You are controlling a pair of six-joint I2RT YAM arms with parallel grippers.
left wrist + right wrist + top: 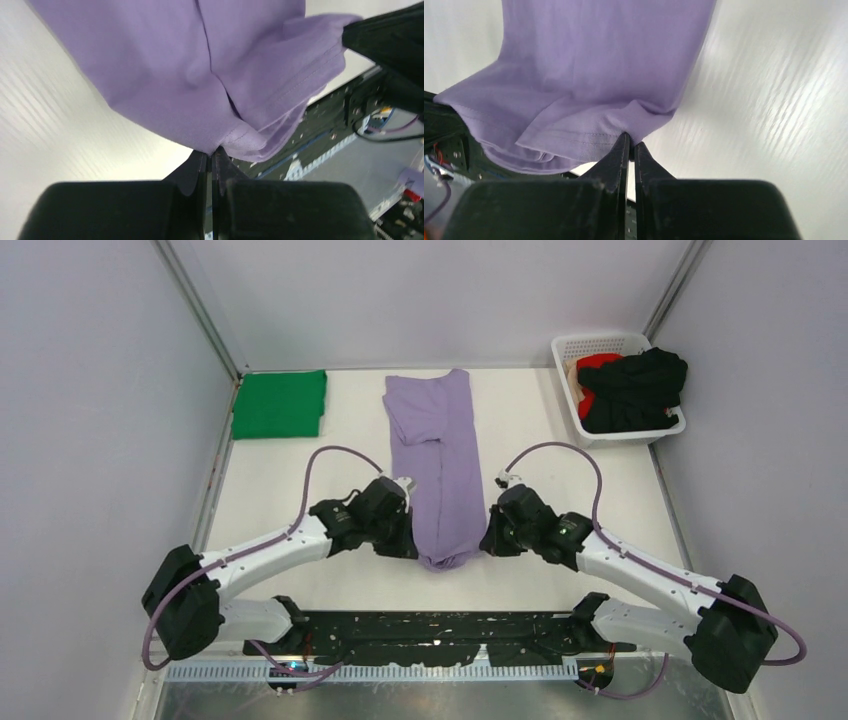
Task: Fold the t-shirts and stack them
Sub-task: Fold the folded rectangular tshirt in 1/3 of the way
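Note:
My right gripper carries the shirt's near corner outward next and releases it on the shirt's middle, along the shirt's basket-side edge (466, 446), since the shirt still lies long.
A lavender-purple t-shirt (437, 465) lies folded into a long narrow strip down the middle of the table. My left gripper (410, 548) is shut on its near left corner, and the pinched cloth (220, 131) bunches right at the tips (211, 152). My right gripper (487, 543) is shut on the near right corner, where the hem (589, 135) meets its tips (630, 141). The shirt's near end is lifted slightly off the table between both grippers. A folded bright green t-shirt (280, 403) lies at the far left. Black (635, 388) and red (596, 365) t-shirts fill the basket.
A white perforated basket (581, 345) stands at the far right corner. Grey walls close the table in on three sides. A black base plate (430, 632) runs along the near edge between the arm bases.

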